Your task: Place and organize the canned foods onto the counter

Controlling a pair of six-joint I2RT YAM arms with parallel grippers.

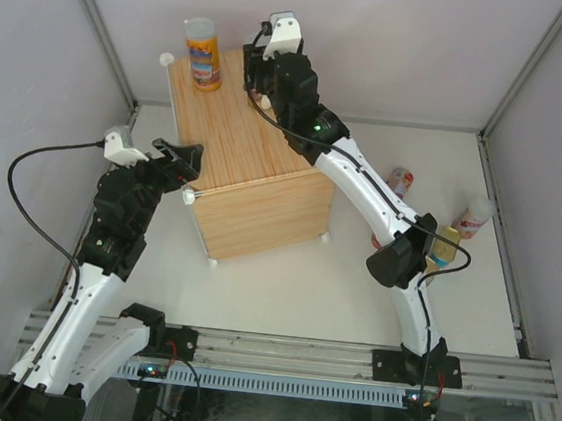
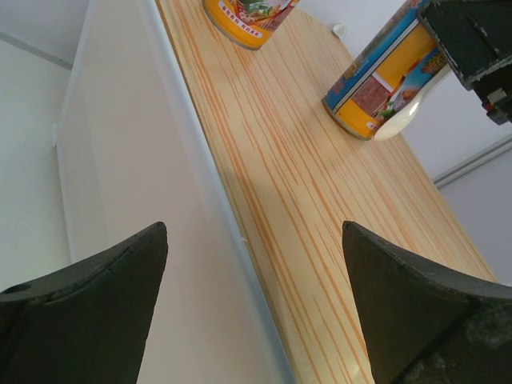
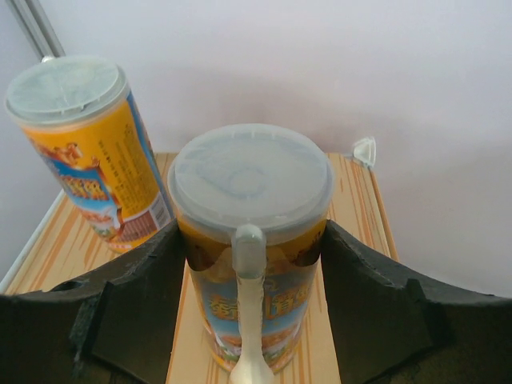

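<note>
The second orange can is upright on the wood between my right gripper's fingers, so next my right gripper should stay where it is and open them to let go.
The counter (image 1: pixel 255 173) is a wood-grain cube with white ball corners. A tall orange-labelled can (image 1: pixel 202 53) stands at its far left corner. My right gripper (image 1: pixel 268 76) is over the counter's far edge, shut on a second orange can (image 3: pixel 250 180) with a pale lid and a white spoon on its side. That can stands upright on the wood, next to the first can (image 3: pixel 80 144). My left gripper (image 1: pixel 181 158) is open and empty at the counter's near left corner. In the left wrist view the gripper (image 2: pixel 256 304) looks along the counter top (image 2: pixel 320 208) at both cans (image 2: pixel 384 80).
On the table right of the counter lie a red-labelled can (image 1: pixel 400 180), a pale-lidded can (image 1: pixel 473 219) and a small gold tin (image 1: pixel 445 248), close to my right arm's elbow. Grey walls enclose the table on three sides.
</note>
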